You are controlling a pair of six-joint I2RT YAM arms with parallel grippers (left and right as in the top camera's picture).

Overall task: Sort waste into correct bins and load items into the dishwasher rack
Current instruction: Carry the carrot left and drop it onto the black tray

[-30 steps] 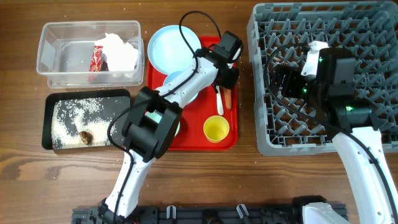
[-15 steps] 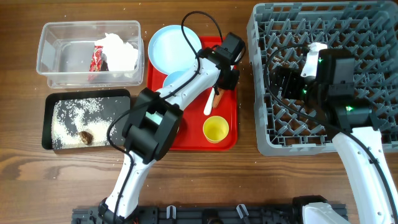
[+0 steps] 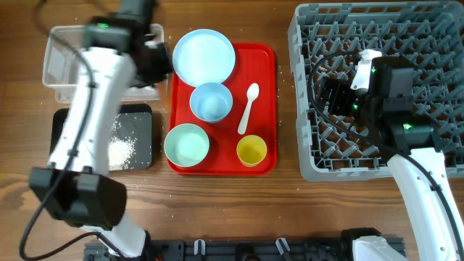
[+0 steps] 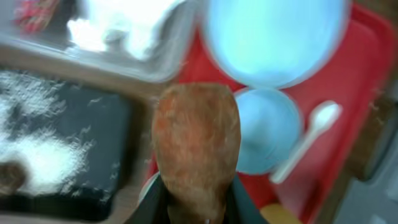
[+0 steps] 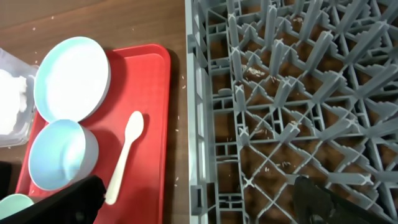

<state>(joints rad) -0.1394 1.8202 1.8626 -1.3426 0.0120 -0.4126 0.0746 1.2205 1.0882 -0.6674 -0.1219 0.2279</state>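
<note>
My left gripper shifts to the left in the overhead view, back and down onto the rice point(image 3: 121, 151) point(image 4: 46, 153) next, since the black tray holds rice and a brown lump.
My left gripper point(image 3: 154, 67) is shut on the orange carrot piece point(image 4: 196, 149) and holds it in the air above the gap between the clear tub point(image 3: 65, 69), the black tray point(image 3: 141, 138) and the red tray point(image 3: 264, 80). The tub holds white tissue point(image 4: 124, 25) and the red wrapper point(image 4: 34, 12). Rice point(image 4: 43, 158) and a brown lump point(image 4: 9, 177) lie in the black tray. The pale blue plate point(image 3: 204, 56), blue bowl point(image 3: 211, 101), mint bowl point(image 3: 186, 143), yellow cup point(image 3: 251, 151) and white spoon point(image 3: 248, 107) sit on the red tray. My right gripper point(image 5: 196, 205) is open and empty over the left edge of the grey rack point(image 3: 384, 87).
The left arm crosses over the tub and the black tray in the overhead view and hides part of both. A few rice grains lie on the wood under the rack point(image 5: 280, 112). Bare wooden table runs along the front.
My left arm has swung left from the right side of the red tray to the tub's corner, carrying the carrot piece. The spoon now lies uncovered. The right arm has not moved.
</note>
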